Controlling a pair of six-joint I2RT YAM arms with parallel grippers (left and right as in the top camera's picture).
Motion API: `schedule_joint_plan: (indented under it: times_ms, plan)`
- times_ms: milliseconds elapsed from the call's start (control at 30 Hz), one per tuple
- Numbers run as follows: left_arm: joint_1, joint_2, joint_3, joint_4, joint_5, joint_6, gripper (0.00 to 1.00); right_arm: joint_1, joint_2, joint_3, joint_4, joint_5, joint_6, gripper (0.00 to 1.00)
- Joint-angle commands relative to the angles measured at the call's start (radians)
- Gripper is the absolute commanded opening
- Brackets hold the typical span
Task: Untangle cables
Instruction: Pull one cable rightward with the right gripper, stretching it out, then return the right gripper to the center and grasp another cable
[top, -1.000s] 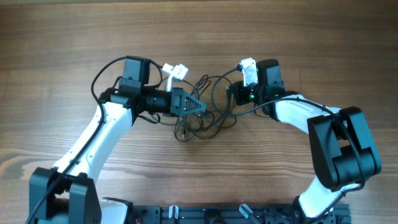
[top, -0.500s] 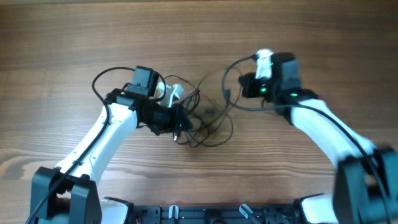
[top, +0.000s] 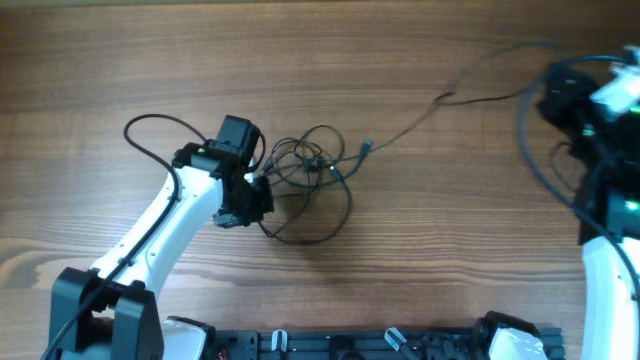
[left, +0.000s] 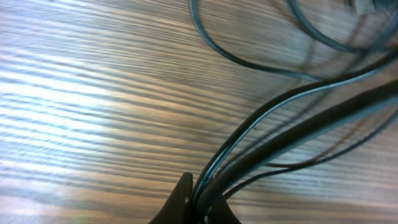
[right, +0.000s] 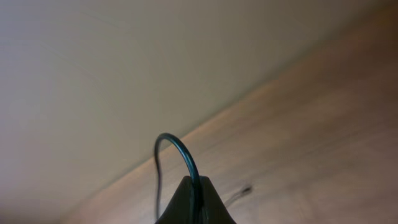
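Next, my right gripper moves toward the table end, to its right in the overhead view, and releases the single cable away from the loops.
The cables lie in loose dark loops on the wooden table, left of centre. My left gripper sits at their left edge, shut on a bunch of strands that fan up and right in the left wrist view. One thin cable runs out of the bunch to the upper right, a small plug near its start. My right gripper is at the far right, blurred, shut on that single cable, which arches up from the fingertips.
A thicker black arm cable loops left of the left arm. The robot base rail runs along the front edge. The right wrist view shows the table edge and a pale wall beyond.
My right gripper has swung far to the right, drawing one cable out of the bunch. My left gripper has moved left and down a little, still holding the bunch.
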Motion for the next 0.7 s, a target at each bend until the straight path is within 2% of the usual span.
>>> schedule_joint_plan:
  times_ms: [0, 100, 200, 333, 433, 467, 500, 533, 567, 667]
  plan:
    - [0.087, -0.015, 0.0, -0.01, -0.062, -0.058, 0.04, -0.179, 0.058, 0.02, -0.068, 0.002, 0.08, 0.04]
    - [0.179, -0.015, 0.0, -0.018, -0.058, -0.058, 0.04, -0.317, 0.167, 0.016, -0.154, 0.003, 0.124, 0.04]
    - [0.273, -0.015, 0.0, -0.021, -0.057, -0.058, 0.04, -0.381, 0.312, 0.014, -0.222, 0.06, 0.129, 0.04]
    - [0.345, -0.015, 0.0, -0.022, -0.049, -0.058, 0.04, -0.402, 0.412, 0.014, -0.256, 0.212, 0.127, 0.04]
    - [0.359, -0.015, 0.0, -0.008, 0.037, -0.058, 0.04, -0.399, 0.451, 0.014, -0.243, 0.186, 0.129, 0.04]
    - [0.351, -0.015, 0.0, 0.008, 0.082, -0.058, 0.04, -0.397, 0.455, 0.014, -0.23, 0.136, 0.129, 0.09]
    - [0.33, -0.015, 0.0, 0.035, 0.122, -0.058, 0.04, -0.383, 0.457, 0.014, -0.195, 0.031, 0.119, 0.54]
    - [0.31, -0.015, 0.0, 0.048, 0.131, -0.057, 0.04, -0.367, 0.457, 0.014, -0.172, -0.036, 0.088, 0.84]
    - [0.292, -0.015, 0.0, 0.056, 0.131, -0.057, 0.04, -0.352, 0.457, 0.014, -0.164, -0.073, 0.075, 0.98]
    - [0.203, -0.015, 0.0, 0.08, 0.13, -0.054, 0.04, -0.243, 0.457, 0.014, -0.167, -0.105, 0.003, 1.0]
